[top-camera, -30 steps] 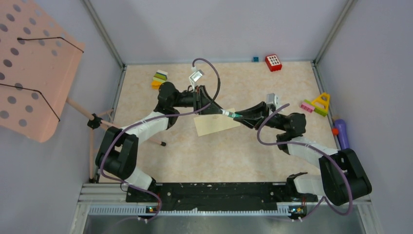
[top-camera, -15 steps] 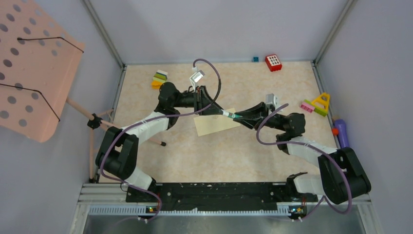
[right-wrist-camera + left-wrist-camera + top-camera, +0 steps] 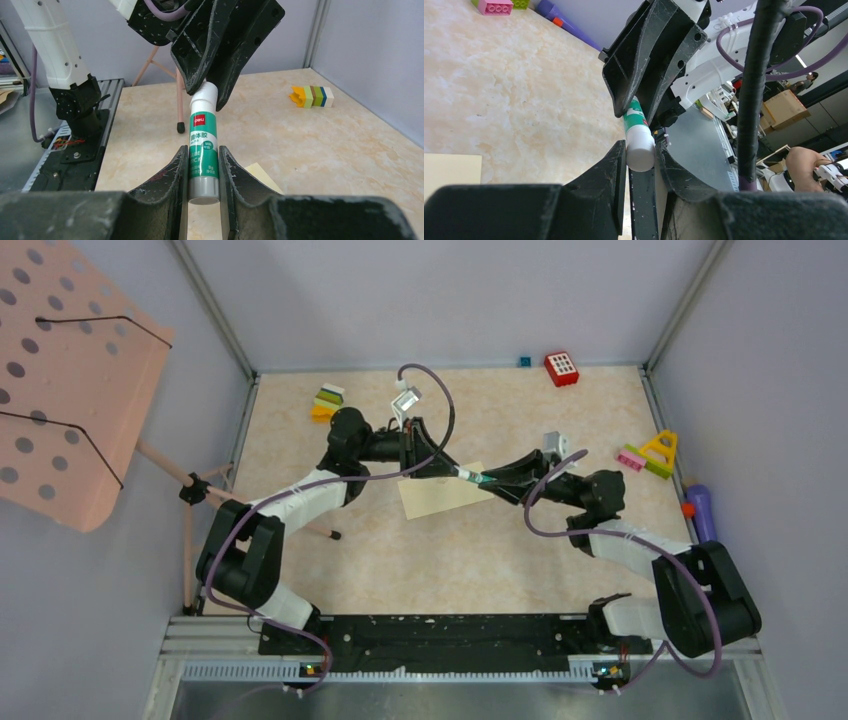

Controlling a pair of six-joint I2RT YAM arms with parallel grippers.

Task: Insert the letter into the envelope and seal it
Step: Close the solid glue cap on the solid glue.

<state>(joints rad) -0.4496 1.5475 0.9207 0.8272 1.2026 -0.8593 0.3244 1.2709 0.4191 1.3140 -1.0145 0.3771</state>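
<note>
The right gripper goes down and to the right in the top view next. It tilts to release the glue stick beside the envelope (image 3: 440,498), where the tabletop is bare.
A green glue stick (image 3: 467,474) with a white cap is held in the air between both grippers, above the pale yellow envelope (image 3: 440,498), which lies flat at mid-table. My left gripper (image 3: 453,469) is shut on the white cap (image 3: 640,150). My right gripper (image 3: 484,478) is shut on the green body (image 3: 202,145). In the right wrist view the left gripper's fingers (image 3: 227,65) clamp the cap, and a corner of the envelope (image 3: 262,176) shows below. The envelope's edge also shows in the left wrist view (image 3: 449,167). No separate letter is visible.
A red block (image 3: 561,368) and a small blue cube (image 3: 524,361) sit at the back wall. Stacked coloured bricks (image 3: 327,402) lie back left. A pink and yellow toy (image 3: 648,454) and a purple object (image 3: 701,512) lie at the right edge. A pink perforated stand (image 3: 70,380) leans in from the left.
Both grippers stay on the glue stick over the envelope. Both wrists have turned slightly; the stick's place is almost unchanged.
</note>
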